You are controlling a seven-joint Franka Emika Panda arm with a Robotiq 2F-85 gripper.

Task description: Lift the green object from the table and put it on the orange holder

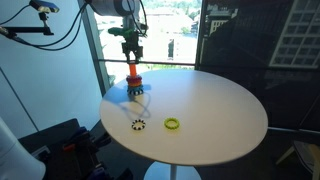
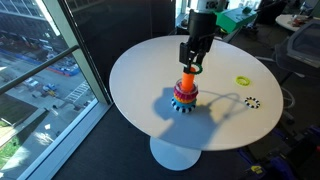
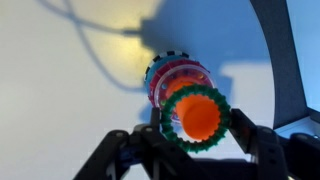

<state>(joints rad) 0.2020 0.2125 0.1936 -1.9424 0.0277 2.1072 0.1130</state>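
Note:
The peg shows inside the ring's opening in the wrist view, so I should lower my gripper over the orange peg's tip (image 3: 200,117) and let go of the green ring (image 3: 193,146).
The dark green ring (image 3: 193,146) sits between my gripper's (image 3: 198,132) two black fingers, which are shut on its toothed rim. In the wrist view the ring circles the top of the orange peg (image 3: 200,117). Coloured rings (image 3: 176,76) are stacked around the peg's foot. In both exterior views my gripper (image 1: 132,57) (image 2: 190,66) hangs straight above the orange holder (image 1: 133,72) (image 2: 187,83), close to its tip. Whether the ring touches the peg cannot be told.
The holder stands on a round white table (image 1: 215,100) (image 2: 140,70) near a window. A yellow-green ring (image 1: 173,124) (image 2: 243,80) and a black-and-white toothed ring (image 1: 138,125) (image 2: 252,102) lie flat on the table, away from the holder.

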